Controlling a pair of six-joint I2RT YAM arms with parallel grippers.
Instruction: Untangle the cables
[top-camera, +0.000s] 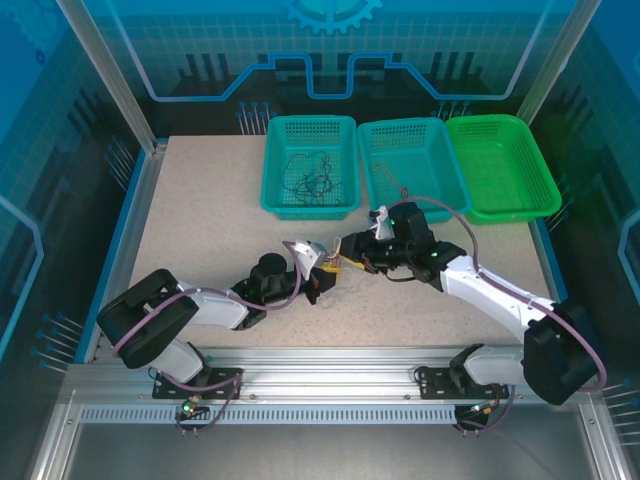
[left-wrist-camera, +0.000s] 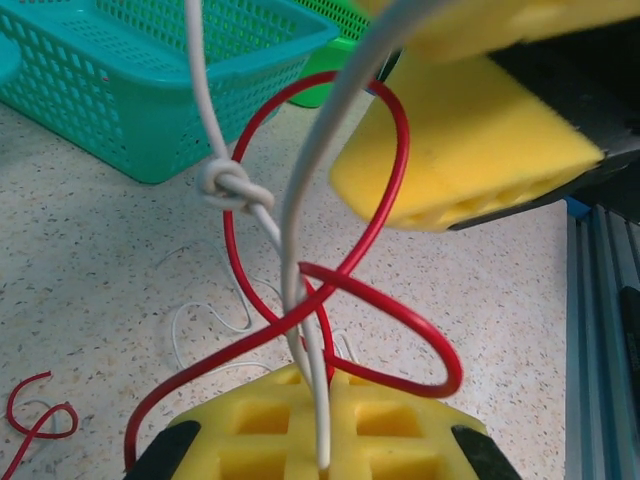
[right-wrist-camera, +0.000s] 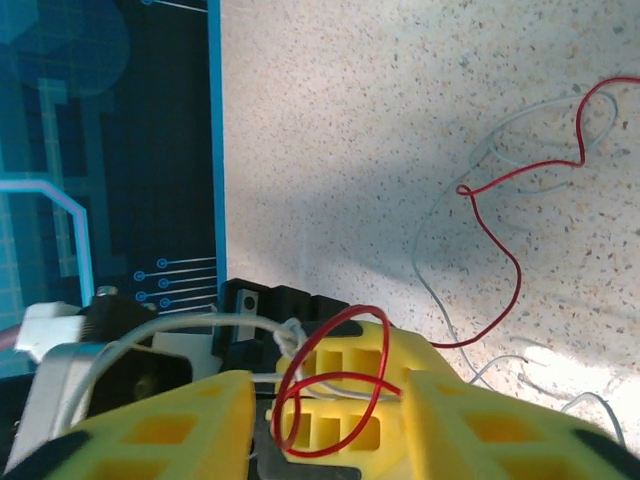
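The robot's left gripper will move away from the right gripper over the tabletop before the black-cable basket (top-camera: 280, 234) and let go of the white cable apart from the entwined red loop.
My left gripper (left-wrist-camera: 325, 405) is shut on a white cable (left-wrist-camera: 300, 240) and a red cable (left-wrist-camera: 395, 150), which rise out of its yellow pads. The white one carries a small knot (left-wrist-camera: 232, 188), and the red one twists into a loop around it. In the right wrist view the same red loop (right-wrist-camera: 372, 318) and white knot (right-wrist-camera: 290, 338) hang between the spread yellow fingers of my open right gripper (right-wrist-camera: 330, 392). From above, the left gripper (top-camera: 322, 272) and right gripper (top-camera: 347, 256) nearly touch at mid-table. More red cable (right-wrist-camera: 512, 268) and white cable (right-wrist-camera: 432, 225) trail on the tabletop.
Three baskets line the far edge: a teal basket (top-camera: 275, 165) holding black cables (top-camera: 312, 178), a second teal basket (top-camera: 445, 160) with a thin cable inside, and a green basket (top-camera: 500, 165). The tail of the held red cable lies in a curl (left-wrist-camera: 38, 420) on the speckled table.
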